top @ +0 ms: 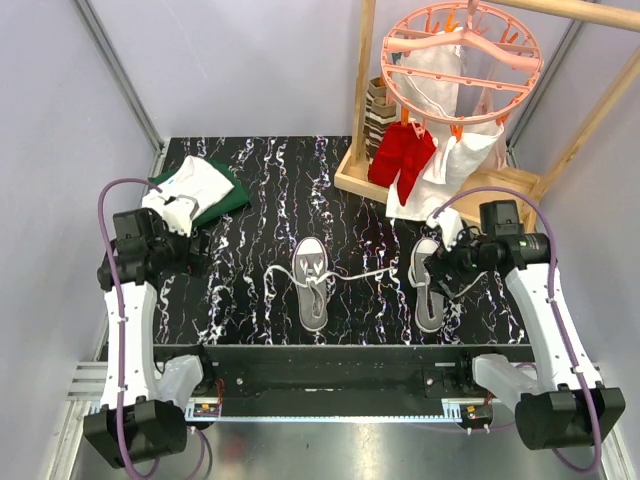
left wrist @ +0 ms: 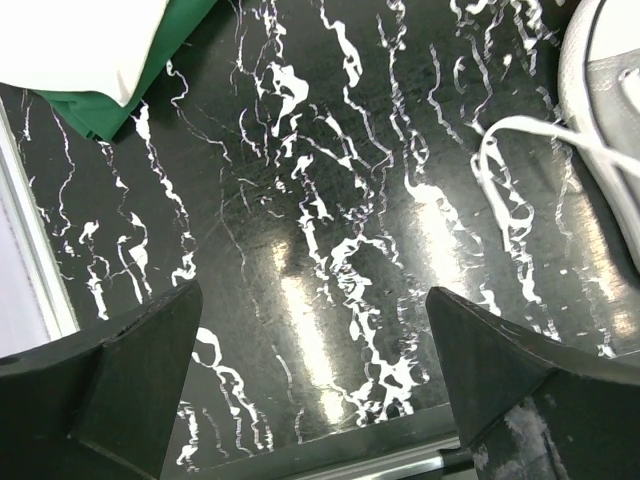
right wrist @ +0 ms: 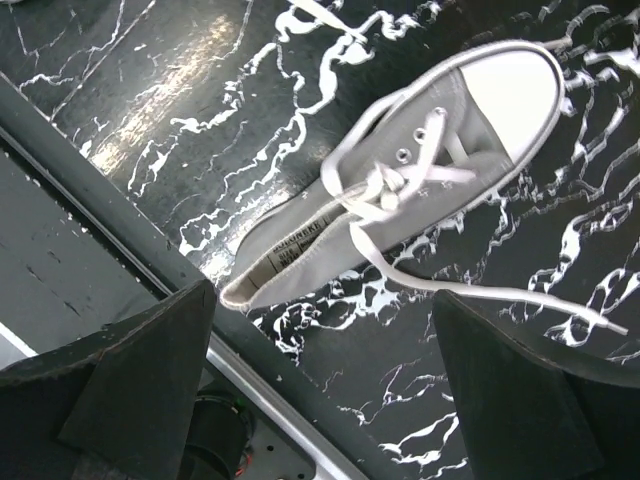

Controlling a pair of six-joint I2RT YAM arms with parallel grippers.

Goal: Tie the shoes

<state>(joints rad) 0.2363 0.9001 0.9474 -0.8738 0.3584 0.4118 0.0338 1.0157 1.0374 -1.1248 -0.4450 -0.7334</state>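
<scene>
I need to turn my left gripper next and lower it toward the nearer shoe, onto the tip of its hooked lace, because that lace tip lies free on the bare table.
Two grey canvas sneakers lie on the black marbled table (top: 250,300), toes away from me. The left shoe (top: 311,283) has loose white laces, and one lace (top: 368,273) trails right towards the right shoe (top: 428,287). My left gripper (top: 193,255) is open and empty, well left of the left shoe. In the left wrist view (left wrist: 315,370) only that shoe's edge (left wrist: 605,120) and a lace loop (left wrist: 495,160) show. My right gripper (top: 448,262) hovers over the right shoe, open and empty. The right wrist view (right wrist: 325,385) shows that shoe (right wrist: 400,190) with a loose knot and a lace end (right wrist: 480,292) on the table.
Folded white and green clothes (top: 195,190) lie at the back left, also in the left wrist view (left wrist: 90,50). A wooden drying frame (top: 360,90) with a pink round hanger (top: 462,50), a red cloth (top: 400,160) and white cloths stands at the back right. The table's metal front rail (right wrist: 250,380) runs in front of the right gripper.
</scene>
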